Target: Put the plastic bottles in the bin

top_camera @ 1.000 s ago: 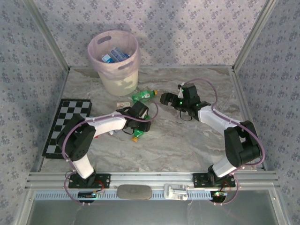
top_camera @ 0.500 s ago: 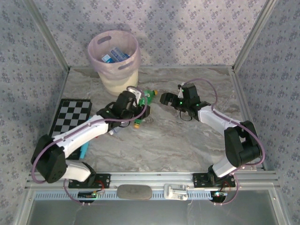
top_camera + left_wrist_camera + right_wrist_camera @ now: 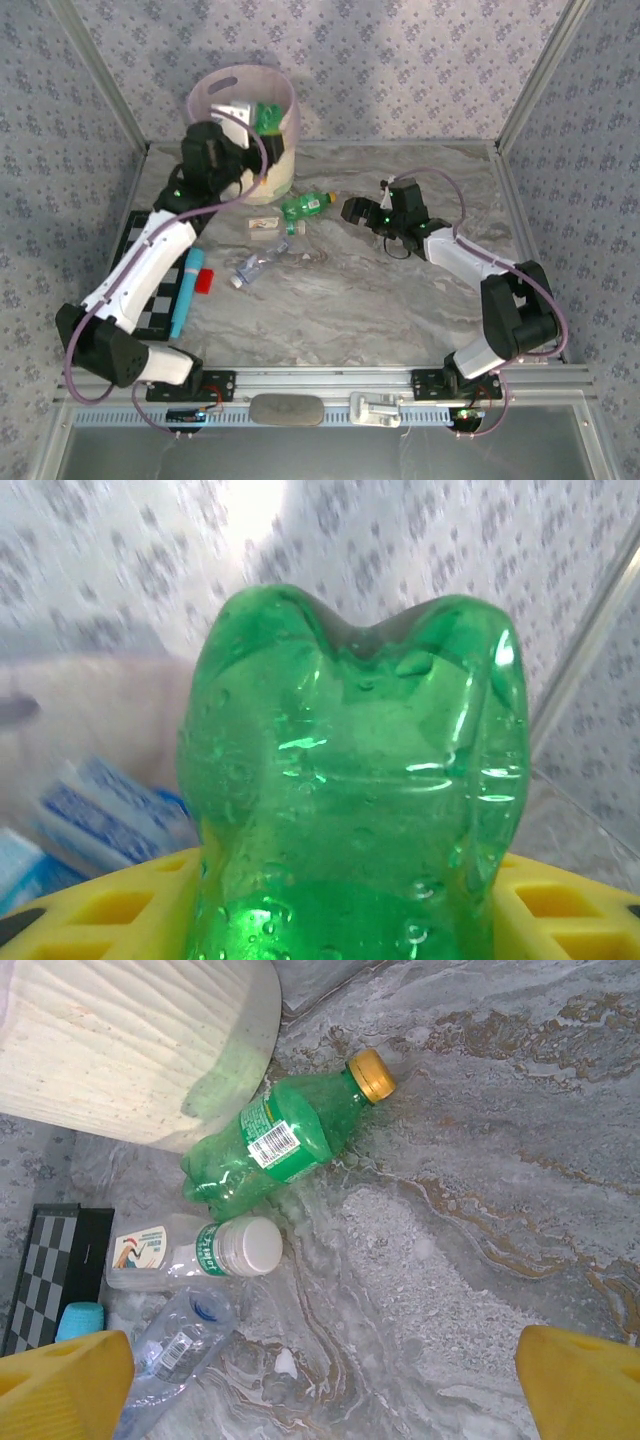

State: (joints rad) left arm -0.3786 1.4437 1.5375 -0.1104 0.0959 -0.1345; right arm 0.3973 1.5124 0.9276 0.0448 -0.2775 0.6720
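My fingers are still above the bin's near rim, so my left gripper must next move outward over the middle of the bin's opening (image 3: 246, 96) and release the green bottle.
My left gripper (image 3: 258, 125) is shut on a green bottle (image 3: 266, 116), held over the mouth of the pale pink bin (image 3: 215, 85). In the left wrist view the green bottle (image 3: 355, 780) is base-forward between my yellow fingers (image 3: 90, 910), with blue-labelled bottles (image 3: 100, 810) down in the bin behind it. On the table lie a green bottle with a yellow cap (image 3: 307, 204) (image 3: 280, 1140), a clear white-capped bottle (image 3: 265, 225) (image 3: 195, 1250) and a crushed clear bottle (image 3: 255, 265) (image 3: 170, 1355). My right gripper (image 3: 352, 210) (image 3: 320, 1390) hangs open just right of the green one, holding nothing.
A cyan stick (image 3: 187, 290) and a small red block (image 3: 205, 281) lie beside the checkerboard (image 3: 140, 270) at the left. The bin's cream base (image 3: 130, 1040) stands close behind the lying green bottle. Marble tabletop stretches bare in front of the right arm.
My left arm has lifted a green bottle off the table and swung it back and left to above the bin. The right arm has stayed where it was.
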